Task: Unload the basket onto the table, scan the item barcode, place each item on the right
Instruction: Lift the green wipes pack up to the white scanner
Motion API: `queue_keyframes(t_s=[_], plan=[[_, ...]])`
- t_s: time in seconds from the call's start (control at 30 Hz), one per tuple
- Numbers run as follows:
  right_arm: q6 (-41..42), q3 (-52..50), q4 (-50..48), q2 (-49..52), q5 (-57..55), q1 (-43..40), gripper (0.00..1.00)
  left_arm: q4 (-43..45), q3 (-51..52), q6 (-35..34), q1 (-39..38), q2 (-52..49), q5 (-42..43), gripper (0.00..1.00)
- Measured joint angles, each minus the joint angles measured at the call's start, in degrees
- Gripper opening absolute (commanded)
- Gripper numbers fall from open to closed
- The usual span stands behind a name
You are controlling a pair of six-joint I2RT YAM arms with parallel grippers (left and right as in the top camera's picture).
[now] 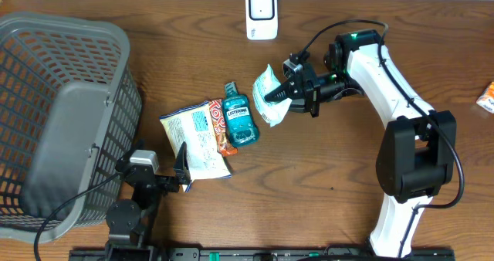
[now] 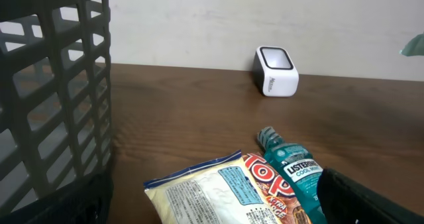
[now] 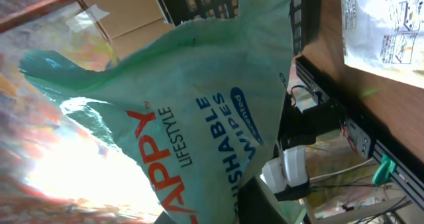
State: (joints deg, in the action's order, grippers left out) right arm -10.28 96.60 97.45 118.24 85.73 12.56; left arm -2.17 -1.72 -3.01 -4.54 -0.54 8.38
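Note:
I need to move my right gripper outward to the scanner (image 1: 262, 14) next, then across and down beside the orange packet to release, because that's to its right in the overhead view.
My right gripper (image 1: 276, 96) is shut on a pale green pack of flushable wipes (image 1: 268, 96), held above the table just below the white barcode scanner (image 1: 262, 14). The right wrist view is filled by the wipes pack (image 3: 199, 105), its printed face towards the camera, and one dark finger (image 3: 255, 207) shows at its lower edge. No barcode is visible on that face. My left gripper (image 1: 181, 168) stands open and empty near the table's front, beside a white snack bag (image 1: 197, 133). In the left wrist view the scanner (image 2: 276, 71) stands far off.
A teal Listerine bottle (image 1: 238, 120) and a red snack pack (image 1: 224, 137) lie beside the white snack bag (image 2: 205, 194). A grey mesh basket (image 1: 69, 114) fills the left side. An orange packet (image 1: 486, 97) lies at the right edge.

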Motion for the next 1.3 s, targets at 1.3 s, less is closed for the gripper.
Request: queue_keyframes(t_s=[1.3], plan=[[12.81, 1.01, -90.31, 2.84, -71.06, 9.38, 0.01, -0.02, 0.00, 0.00, 0.00, 0.00, 0.02, 0.98]])
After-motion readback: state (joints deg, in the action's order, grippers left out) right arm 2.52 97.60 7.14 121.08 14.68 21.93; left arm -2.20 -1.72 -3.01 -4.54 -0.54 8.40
